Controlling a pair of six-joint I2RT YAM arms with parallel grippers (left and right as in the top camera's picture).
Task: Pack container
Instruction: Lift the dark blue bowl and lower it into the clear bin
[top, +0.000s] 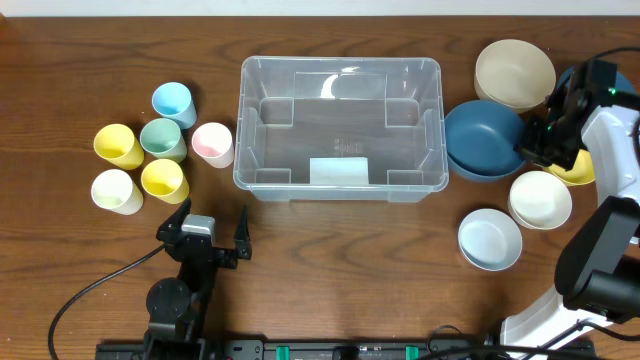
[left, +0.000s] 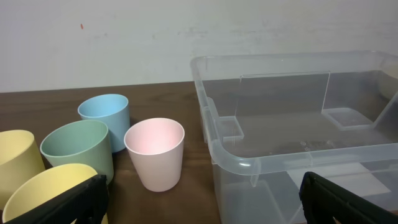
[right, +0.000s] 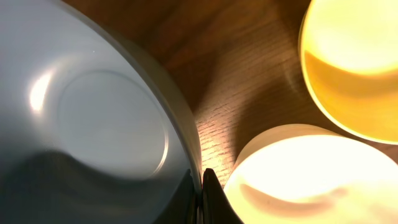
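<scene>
The robot's right gripper needs to lift the bowl over the container's side next, lower it to the left in the overhead view and let go, because the container's empty bottom is there.
The clear plastic container (top: 240, 135) stands empty at the table's middle and also shows in the left wrist view (left: 231, 155). My right gripper (top: 535, 145) is shut on the right rim of a dark blue bowl (top: 483, 138) just right of the container. The right wrist view shows the jaws (right: 200, 194) pinching that bowl's (right: 93, 124) rim. My left gripper (top: 207, 230) is open and empty near the front edge, below the cups. In its wrist view, the left gripper (left: 202, 211) faces the gap between a pink cup (left: 155, 152) and the container.
Several cups stand left of the container: blue (top: 172, 100), green (top: 162, 138), pink (top: 212, 143), cream (top: 115, 190) and two yellow (top: 117, 145) (top: 163, 180). On the right are a beige bowl (top: 514, 72), a cream bowl (top: 540, 198), a pale blue bowl (top: 490, 238) and a yellow bowl (top: 578, 170).
</scene>
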